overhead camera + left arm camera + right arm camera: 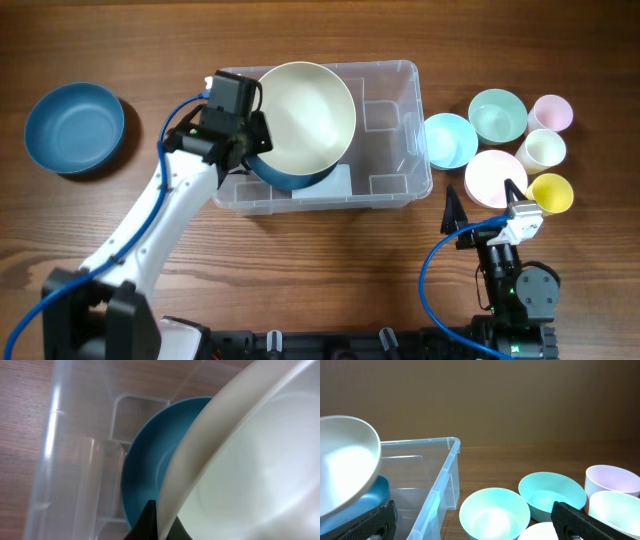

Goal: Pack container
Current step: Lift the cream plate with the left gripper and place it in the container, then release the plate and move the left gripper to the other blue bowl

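Note:
The large cream bowl's rim goes down toward the blue bowl in the container next. My left gripper releases it there, because the cream bowl still hangs tilted above.
The clear plastic container (390, 95) stands mid-table; it also shows in the left wrist view (65, 460) and the right wrist view (442, 477). A blue bowl (290, 180) lies inside it (155, 455). My left gripper (245, 130) is shut on the rim of a large cream bowl (305, 115) and holds it tilted over the blue bowl; the fingers (160, 525) pinch the cream rim (240, 470). My right gripper (485, 210) is open and empty, near the front right beside the small bowls (475, 525).
A second blue bowl (75, 127) sits at the far left. Right of the container stand a light blue bowl (450, 140), a mint bowl (497, 115), a pink bowl (492, 178), and pink (550, 112), cream (545, 148) and yellow (551, 192) cups.

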`<state>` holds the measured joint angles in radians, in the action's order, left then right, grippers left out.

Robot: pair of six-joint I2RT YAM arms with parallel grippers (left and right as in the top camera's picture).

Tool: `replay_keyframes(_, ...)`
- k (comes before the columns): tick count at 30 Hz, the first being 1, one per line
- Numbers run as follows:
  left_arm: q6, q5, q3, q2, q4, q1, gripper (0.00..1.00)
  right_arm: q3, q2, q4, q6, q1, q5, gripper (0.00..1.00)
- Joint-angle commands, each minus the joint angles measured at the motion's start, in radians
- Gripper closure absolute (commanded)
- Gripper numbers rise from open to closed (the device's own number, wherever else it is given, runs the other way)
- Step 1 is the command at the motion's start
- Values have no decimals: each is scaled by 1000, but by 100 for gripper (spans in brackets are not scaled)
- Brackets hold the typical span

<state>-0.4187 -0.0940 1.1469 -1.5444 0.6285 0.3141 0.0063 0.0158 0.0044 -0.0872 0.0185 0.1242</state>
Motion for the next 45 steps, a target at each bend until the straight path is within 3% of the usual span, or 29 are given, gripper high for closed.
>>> replay_keyframes(1, 23, -28, -2, -53, -40, 4, 94, -1, -2, 5, 6, -2, 0, 0)
replay_keyframes(7, 23, -28, -2, -76, -46, 4, 92, -1, -2, 5, 6, -2, 1, 0)
replay_keyframes(8, 23, -28, -2, -76, -46, 4, 87, -1, -2, 5, 6, -2, 1, 0)
replay_keyframes(10, 23, -28, -2, -76, -42, 4, 64, -1, -2, 5, 6, -2, 1, 0)
replay_keyframes(13, 23, -28, 0, -73, -39, 4, 54, -1, -2, 5, 6, -2, 1, 0)
replay_keyframes(22, 22, -41, 90, -9, 37, 0, 54, -1, -2, 5, 6, -2, 0, 0)
replay_keyframes(28, -60, -194, 134, 108, 151, -51, 53, -1, -2, 5, 6, -2, 1, 0)
replay_keyframes(35, -168, -231, 134, 225, 275, -306, 51, -1, -2, 5, 6, -2, 1, 0)
replay_keyframes(45, -195, 74, 132, 173, 317, -784, 50, -1, -2, 5, 6, -2, 1, 0)
